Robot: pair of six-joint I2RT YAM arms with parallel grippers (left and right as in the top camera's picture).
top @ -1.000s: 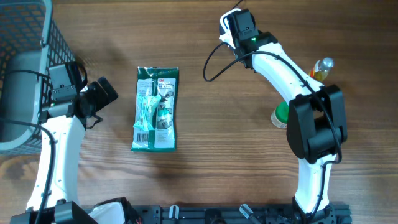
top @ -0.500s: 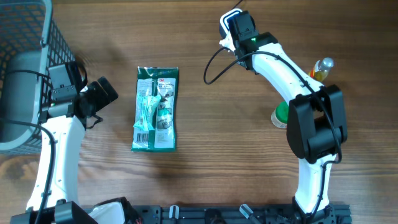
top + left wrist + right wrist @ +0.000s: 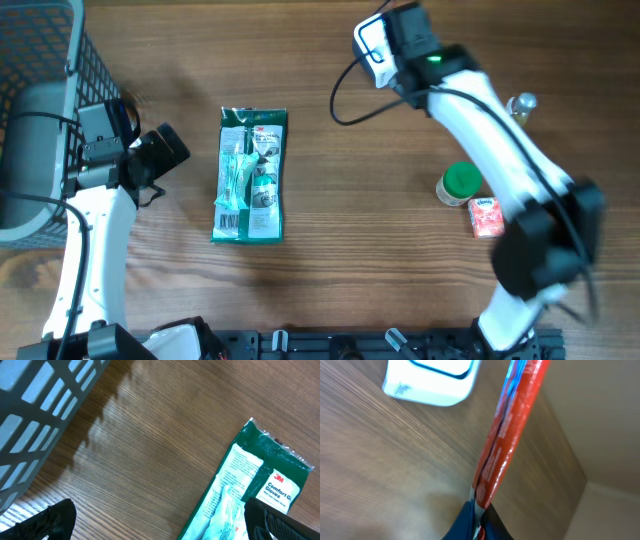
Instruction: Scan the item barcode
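My right gripper should swing back next, clear of the scanner, and let go of the packet at the pink box's far edge, because that edge lies back beside the green-capped jar.
In the right wrist view my right gripper is shut on the lower edge of a thin red packet, seen edge-on and held upright. A white scanner lies just beyond it on the wood. Overhead, the right gripper sits at the table's far edge beside the white scanner and the arm's black cable; the red packet is hidden there. A green glove packet lies flat at centre left. My left gripper stands open to its left with nothing between its fingers, and the green glove packet reaches under its right finger.
A grey mesh basket fills the far left corner. On the right stand a green-capped jar, a small pink box and a yellow bottle. The right arm's cable loops over the table.
The right arm has swung out to the right, uncovering the pink box, and its gripper has shifted a little right and further back by the scanner. The left arm has not moved.
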